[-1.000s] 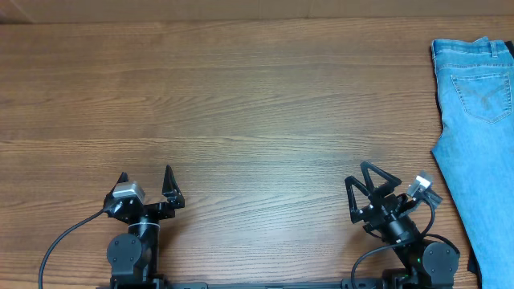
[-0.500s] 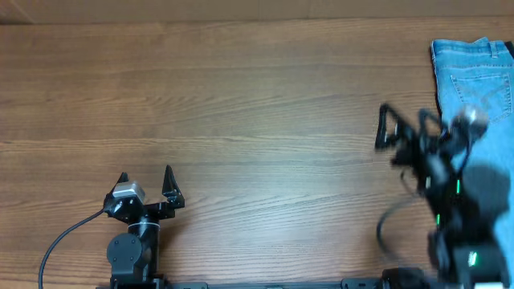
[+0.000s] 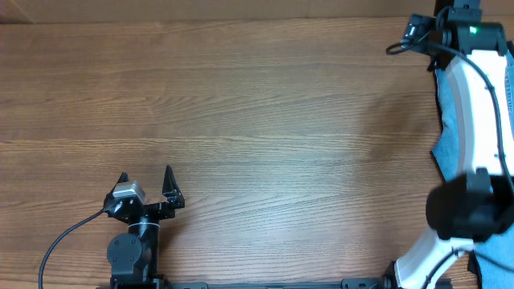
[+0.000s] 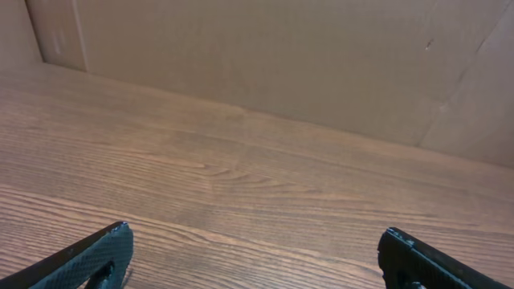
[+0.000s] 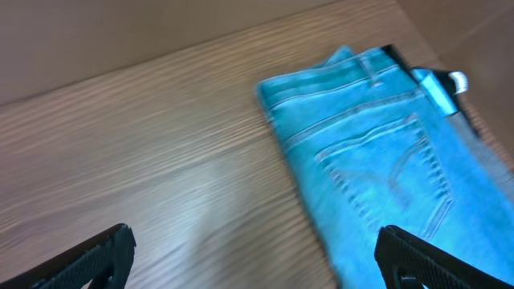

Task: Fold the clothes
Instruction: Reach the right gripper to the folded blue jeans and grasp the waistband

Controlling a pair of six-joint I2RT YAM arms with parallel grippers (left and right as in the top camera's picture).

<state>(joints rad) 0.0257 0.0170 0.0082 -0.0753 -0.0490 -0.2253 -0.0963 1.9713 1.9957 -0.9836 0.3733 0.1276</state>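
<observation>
My right gripper lowers onto the jeans' side edge (image 5: 281, 115) beside the waistband corner next, since bare wood borders the denim there, leaving room for a finger.
The clothes here are light blue jeans (image 5: 377, 160), lying flat at the table's far right with the waistband (image 5: 337, 76) and a stitched back pocket (image 5: 397, 164) facing up. In the overhead view only a strip of the jeans (image 3: 442, 148) shows beside my white right arm (image 3: 474, 104), which reaches over them to the far edge. My right gripper (image 5: 254, 234) hangs open above the jeans' left edge, with nothing between its fingers. The left gripper (image 3: 146, 181) rests open near the front edge over bare wood, its fingertips (image 4: 112, 241) wide apart.
A dark strip (image 5: 474, 120) and a small metal piece (image 5: 454, 80) lie along the jeans' far side. A brown cardboard wall (image 4: 281, 56) stands behind the wooden table (image 3: 257, 120). The left arm's cable (image 3: 64, 241) trails at the front left.
The right arm has swung from the front edge up to the far right corner, over the jeans. The left arm has not moved.
</observation>
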